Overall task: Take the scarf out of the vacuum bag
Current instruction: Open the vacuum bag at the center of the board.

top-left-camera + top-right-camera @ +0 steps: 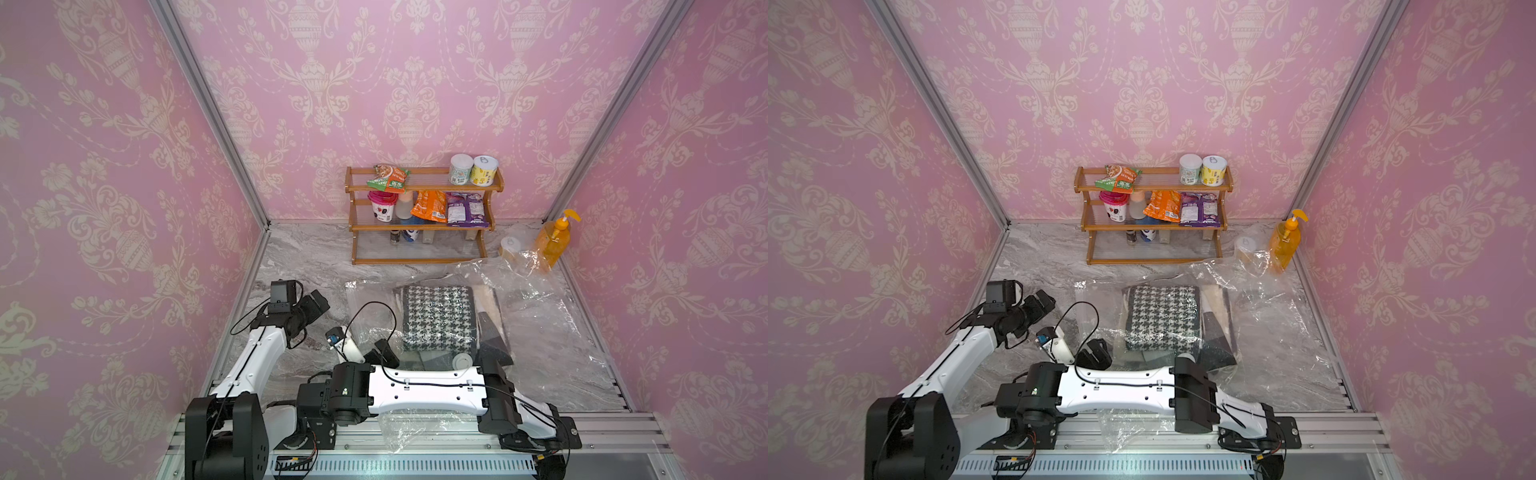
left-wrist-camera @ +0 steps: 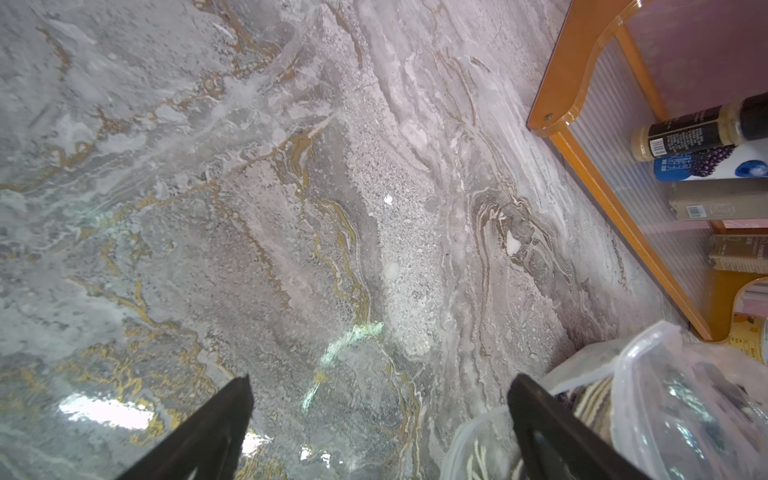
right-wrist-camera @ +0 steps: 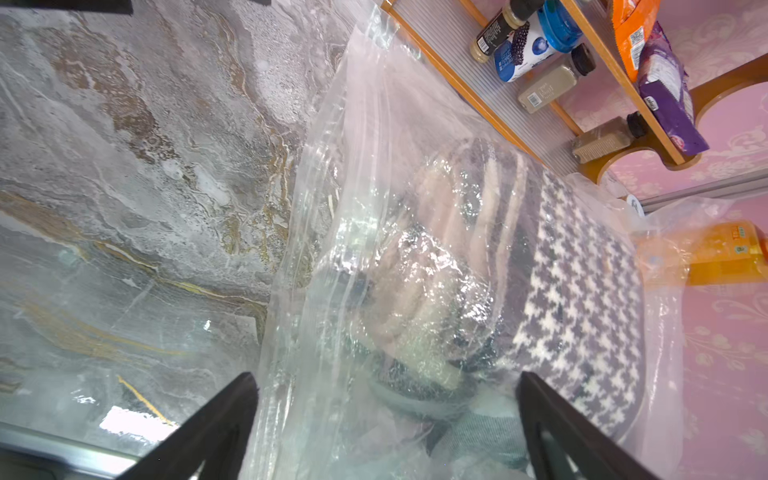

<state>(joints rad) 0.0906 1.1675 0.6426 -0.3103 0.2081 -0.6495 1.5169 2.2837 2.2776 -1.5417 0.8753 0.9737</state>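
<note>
The lifted fold of the bag's upper film [image 3: 325,388] is below my right gripper, between its spread fingers, so I should lower them to either side of it and close them.
The vacuum bag [image 1: 536,316] [image 1: 1266,324] lies flat and crinkled on the marble table in both top views, its white valve cap [image 1: 462,360] near the front. Inside it sits the folded black-and-white houndstooth scarf [image 1: 438,318] [image 1: 1160,318] [image 3: 582,299], with beige and grey folds beside it. My right gripper [image 1: 382,352] [image 3: 386,399] hovers open over the bag's front left part, nothing between its fingers. My left gripper [image 1: 318,304] [image 2: 380,395] is open over bare marble, left of the bag's edge [image 2: 665,395].
A wooden rack [image 1: 415,261] [image 3: 457,83] with snacks, cans and bottles stands at the back wall. An orange pump bottle [image 1: 555,239] and a white-lidded jar [image 1: 512,247] stand at the back right, by the bag's far corner. Pink walls close in three sides.
</note>
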